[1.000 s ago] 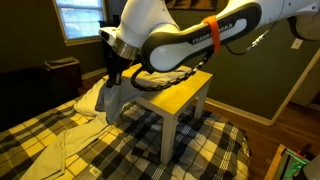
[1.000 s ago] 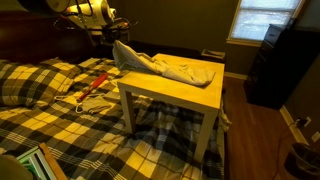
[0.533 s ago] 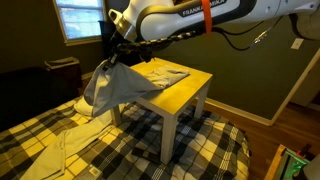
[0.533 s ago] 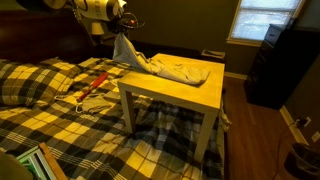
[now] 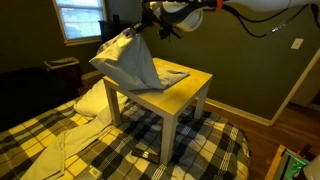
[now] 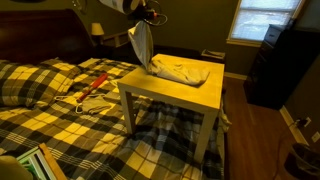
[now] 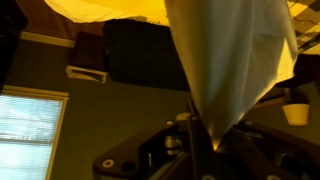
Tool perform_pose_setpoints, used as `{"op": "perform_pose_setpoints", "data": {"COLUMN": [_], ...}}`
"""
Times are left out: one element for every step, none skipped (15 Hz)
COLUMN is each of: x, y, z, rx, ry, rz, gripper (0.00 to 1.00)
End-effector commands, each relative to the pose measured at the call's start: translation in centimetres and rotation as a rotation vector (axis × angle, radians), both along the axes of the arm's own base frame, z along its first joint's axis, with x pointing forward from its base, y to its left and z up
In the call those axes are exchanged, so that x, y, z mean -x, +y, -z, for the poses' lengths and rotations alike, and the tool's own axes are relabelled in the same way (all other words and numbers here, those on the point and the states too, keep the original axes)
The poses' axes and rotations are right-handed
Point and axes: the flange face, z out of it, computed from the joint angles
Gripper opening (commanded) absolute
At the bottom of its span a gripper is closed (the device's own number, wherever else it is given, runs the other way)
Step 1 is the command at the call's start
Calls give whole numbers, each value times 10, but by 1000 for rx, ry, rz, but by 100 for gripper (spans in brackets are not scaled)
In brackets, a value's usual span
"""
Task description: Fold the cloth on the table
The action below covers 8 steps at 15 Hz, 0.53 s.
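Note:
My gripper is to take the cloth's raised corner across and down onto the bunched cloth on the table and let go, since the cloth's hanging part drapes past the table's edge.
The pale grey-white cloth [image 5: 128, 62] hangs from my gripper [image 5: 141, 27], which is shut on one of its corners high above the table's edge. The cloth's lower part still lies wrinkled on the yellow table top [image 5: 182, 96]. In an exterior view the cloth [image 6: 140, 45] drapes down from the gripper [image 6: 146, 14] onto the table [image 6: 165, 92], and the rest is bunched on the top [image 6: 183, 72]. In the wrist view the cloth [image 7: 232, 55] fans out from the pinched corner between the fingers [image 7: 213, 145].
A yellow-black plaid bedspread [image 5: 60, 140] surrounds the table. A white pillow [image 5: 92, 100] lies beside the table. A window [image 5: 76, 17] is behind, and a dark cabinet [image 6: 272, 65] stands near it. A red object [image 6: 92, 84] lies on the bed.
My gripper has risen and moved over toward the table with the cloth corner in it. The cloth's held end has been lifted further and now hangs higher.

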Motion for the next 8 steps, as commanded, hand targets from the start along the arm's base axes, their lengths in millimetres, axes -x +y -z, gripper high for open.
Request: {"op": "perform_pose_setpoints", "data": {"x": [0, 1, 2, 3, 4, 4, 3, 3], "y": [-6, -8, -6, -4, -2, -10, -23, -38], "z": [-1, -1, 0, 1, 2, -2, -5, -8], "rx": [-7, -12, -15, -18, -20, -23, -25, -21], "ry": [-2, -1, 1, 2, 4, -3, -5, -10], "rz": [13, 18, 19, 17, 16, 41, 76, 117], "gripper": [2, 2, 2, 2, 1, 1, 1, 1]}}
